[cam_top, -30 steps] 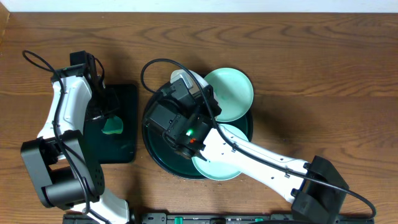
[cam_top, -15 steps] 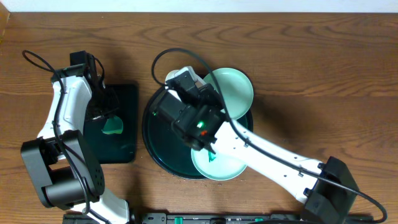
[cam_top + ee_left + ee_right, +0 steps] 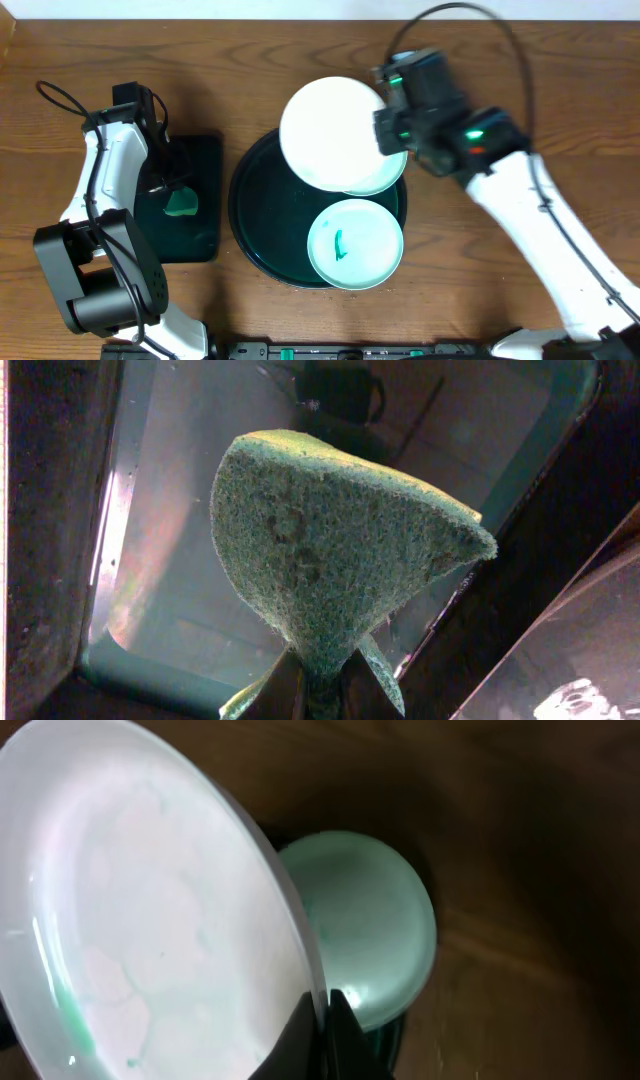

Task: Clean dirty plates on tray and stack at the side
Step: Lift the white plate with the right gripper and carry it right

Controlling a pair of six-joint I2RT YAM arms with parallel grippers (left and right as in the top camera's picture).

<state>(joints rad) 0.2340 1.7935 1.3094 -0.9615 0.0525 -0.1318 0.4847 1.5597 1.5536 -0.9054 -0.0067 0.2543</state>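
The plate needs to go back and down next, toward the bare tabletop below my right gripper and to the gripper's right in the overhead view, where my right gripper needs to release it.
My right gripper (image 3: 386, 136) is shut on the rim of the white plate (image 3: 333, 133) and holds it raised and tilted over the far part of the round dark tray (image 3: 257, 225). In the right wrist view the fingers (image 3: 322, 1012) pinch the white plate's (image 3: 150, 920) edge; faint green smears show on it. One turquoise plate (image 3: 386, 181) lies mostly hidden under it and shows in the right wrist view (image 3: 370, 920). The other turquoise plate (image 3: 355, 244), with a green smear, lies at the tray's near right. My left gripper (image 3: 170, 187) is shut on a green sponge (image 3: 330, 550).
A black rectangular tray (image 3: 205, 160) lies left of the round tray, under the left gripper and sponge (image 3: 182, 204); it fills the left wrist view (image 3: 170, 570). Brown wooden tabletop (image 3: 520, 60) stretches right of and behind the round tray.
My right arm has swung from over the tray up and to the right, taking the white plate with it. Only the near turquoise plate now shows more. The left arm has not moved.
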